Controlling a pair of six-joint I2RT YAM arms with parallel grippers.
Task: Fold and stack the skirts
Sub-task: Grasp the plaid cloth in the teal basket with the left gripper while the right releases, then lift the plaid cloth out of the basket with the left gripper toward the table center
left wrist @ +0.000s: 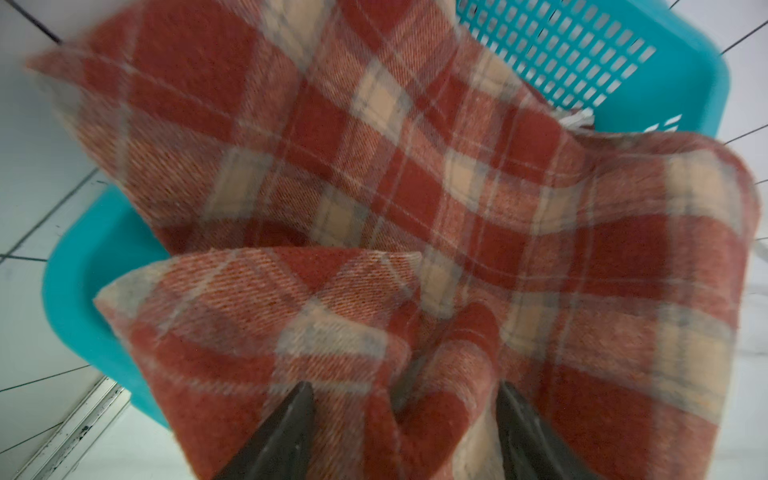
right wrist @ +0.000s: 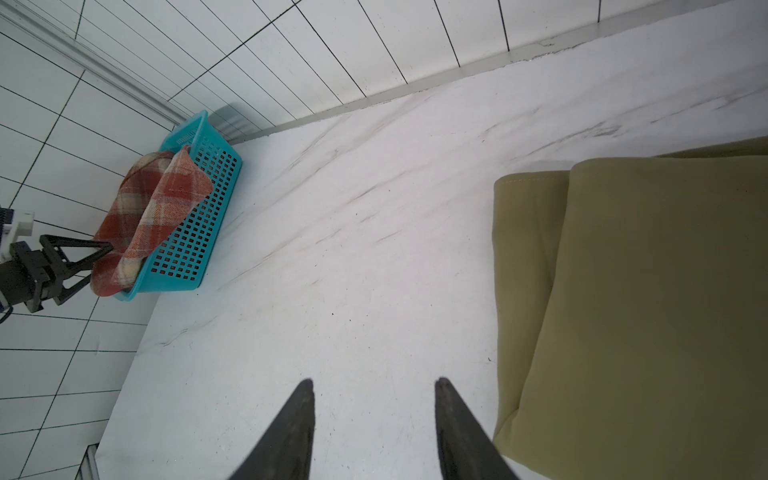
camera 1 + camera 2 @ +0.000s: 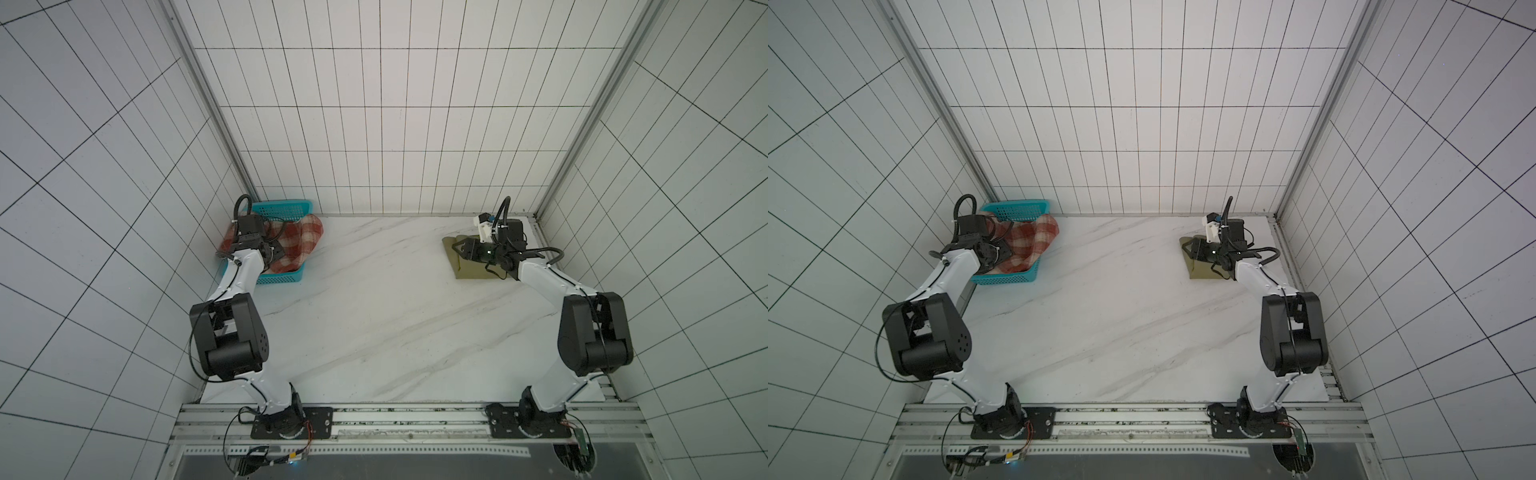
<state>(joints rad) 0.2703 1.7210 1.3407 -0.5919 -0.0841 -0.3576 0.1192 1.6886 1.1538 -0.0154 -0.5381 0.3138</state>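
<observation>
My left gripper lowers slightly and closes on the raised fold of plaid cloth next, since that fold lies just below it, between its open fingers.
The red-and-cream plaid skirt (image 3: 301,239) (image 3: 1036,241) lies bunched in the teal basket (image 3: 282,206), spilling over its rim. My left gripper (image 1: 406,384) is down on it, open. Its two fingers stand wide apart with a raised ridge of plaid cloth (image 1: 415,187) between them. The olive-khaki skirt (image 3: 469,270) (image 2: 644,311) lies folded on the table at the back right. My right gripper (image 2: 375,380) hovers open over bare table beside the olive skirt's edge, with nothing between its fingers. In both top views the right gripper (image 3: 457,248) sits over the olive skirt's left part.
The teal perforated basket (image 2: 195,241) stands in the back left corner against the tiled walls. The white marble table (image 3: 374,311) stretches between the two arms. Tiled walls close in the back and both sides, and a metal rail (image 3: 395,419) runs along the front edge.
</observation>
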